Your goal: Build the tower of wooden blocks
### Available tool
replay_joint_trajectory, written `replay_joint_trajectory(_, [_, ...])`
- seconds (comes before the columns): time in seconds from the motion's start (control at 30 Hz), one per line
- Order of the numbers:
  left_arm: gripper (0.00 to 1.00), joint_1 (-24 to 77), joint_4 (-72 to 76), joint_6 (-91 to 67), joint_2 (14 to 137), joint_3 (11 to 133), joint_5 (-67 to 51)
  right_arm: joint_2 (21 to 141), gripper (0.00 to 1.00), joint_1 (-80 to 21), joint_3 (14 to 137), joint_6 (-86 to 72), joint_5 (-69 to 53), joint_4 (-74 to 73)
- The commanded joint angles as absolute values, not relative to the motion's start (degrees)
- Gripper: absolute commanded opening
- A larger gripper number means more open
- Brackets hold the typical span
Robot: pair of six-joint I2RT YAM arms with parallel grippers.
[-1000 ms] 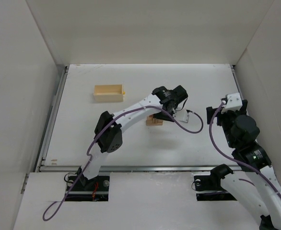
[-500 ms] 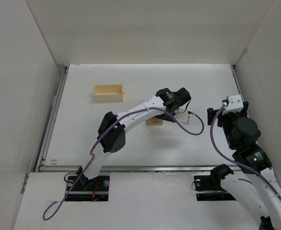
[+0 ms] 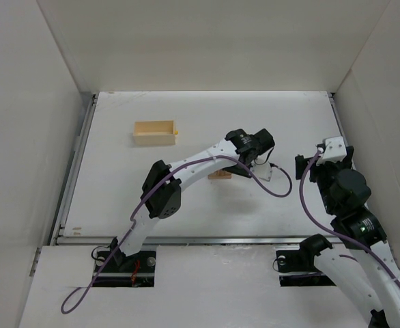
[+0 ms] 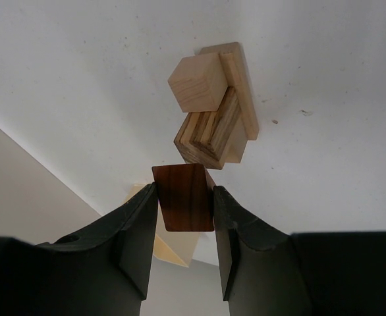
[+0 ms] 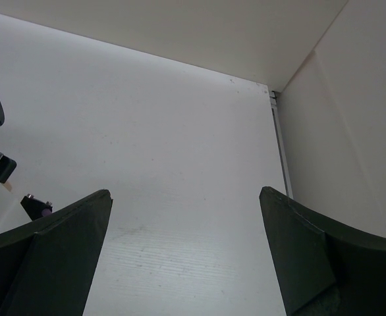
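I will next lower my left gripper toward the tower and let go of the reddish-brown block on the striped tan block's loose end (image 4: pixel 198 140), since the pale cube leaves it uncovered.
The wood block tower (image 4: pixel 209 131) stands on the white table: a flat pale plank, a striped tan block across it and a pale cube (image 4: pixel 197 82) on top. In the top view the tower (image 3: pixel 220 176) is partly hidden under the left arm. My left gripper (image 4: pixel 184 191) is shut on a reddish-brown block (image 4: pixel 183 207) and holds it above the table, just short of the tower and apart from it. In the top view the left gripper (image 3: pixel 256 146) is just right of the tower. My right gripper (image 5: pixel 185 194) is open and empty over bare table at the right (image 3: pixel 321 158).
A pale yellow wooden box (image 3: pixel 154 132) lies at the back left and shows behind the held block in the left wrist view (image 4: pixel 173 247). White walls close in the table on three sides. The left arm's purple cable (image 3: pixel 275 188) loops beside the tower.
My left gripper has shifted a little to the right and toward the near edge with the reddish-brown block, covering more of the tower. The right arm has drifted slightly right.
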State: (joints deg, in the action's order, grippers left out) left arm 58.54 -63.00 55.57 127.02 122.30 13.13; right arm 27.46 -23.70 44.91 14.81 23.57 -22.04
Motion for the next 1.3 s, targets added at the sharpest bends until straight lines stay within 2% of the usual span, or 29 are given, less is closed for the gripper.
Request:
replay_joint_trajectory(0.0, [0.00,58.7,-64.3,55.8,126.5,123.0,12.7,27.0,1.00,-24.0,44.8,14.9,24.0,-19.0])
replay_joint_trajectory(1.27, [0.00,58.2,-63.7,54.8,128.1,120.8,13.4,26.5,1.00,-24.0,43.8,14.9,24.0,-18.5])
